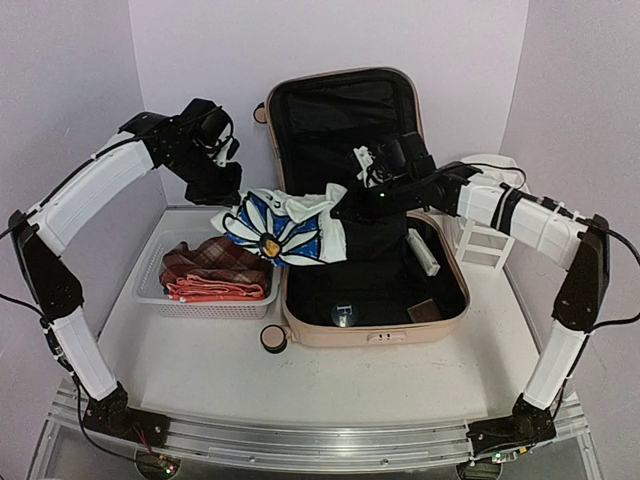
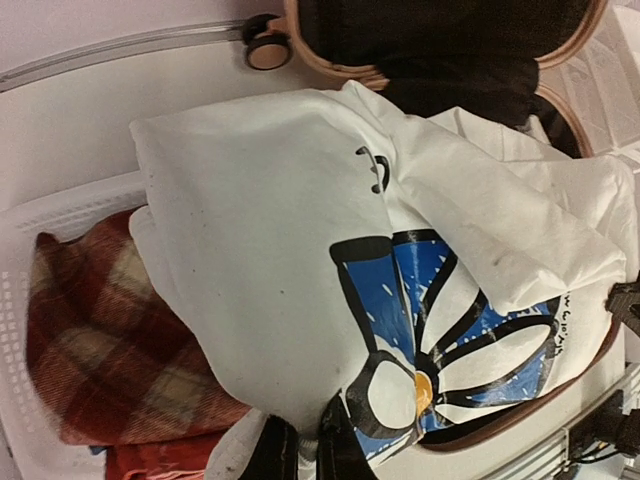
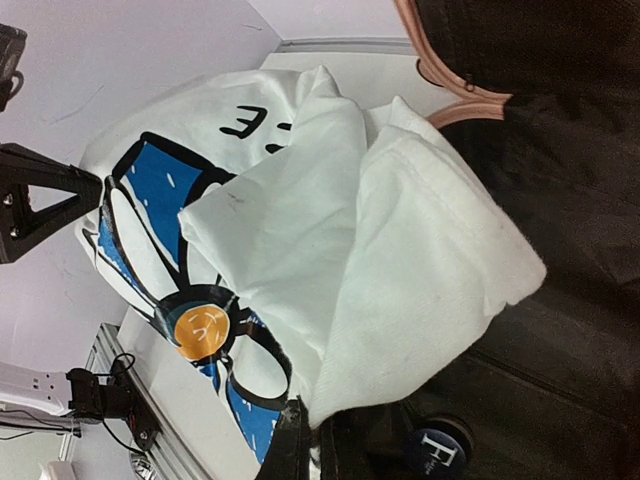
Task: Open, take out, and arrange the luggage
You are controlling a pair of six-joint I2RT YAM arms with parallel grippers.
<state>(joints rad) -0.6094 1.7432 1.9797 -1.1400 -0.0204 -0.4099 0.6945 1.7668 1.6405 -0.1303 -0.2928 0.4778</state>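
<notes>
Next, my left gripper needs to go sideways and down to the basket's side away from the suitcase to release, since the shirt still hangs partly over the suitcase.
The peach-pink suitcase (image 1: pixel 300 331) lies open on the table, its lid propped up at the back and its black lining showing. A white T-shirt with a blue and white daisy print (image 1: pixel 280 228) hangs in the air over the suitcase's left rim. My left gripper (image 1: pixel 232 200) is shut on the shirt's left edge (image 2: pixel 300 300). My right gripper (image 1: pixel 345 208) is shut on the shirt's right edge (image 3: pixel 380 260). Inside the suitcase lie a white bottle (image 1: pixel 423 251), a dark round tin (image 1: pixel 343 315) and a small brown box (image 1: pixel 425 310).
A white mesh basket (image 1: pixel 152 287) left of the suitcase holds a folded red plaid cloth (image 1: pixel 215 265) on an orange-red one. A white drawer organizer (image 1: pixel 487 240) stands right of the suitcase, behind my right arm. A caster wheel (image 1: pixel 272 340) sticks out at the suitcase's front left.
</notes>
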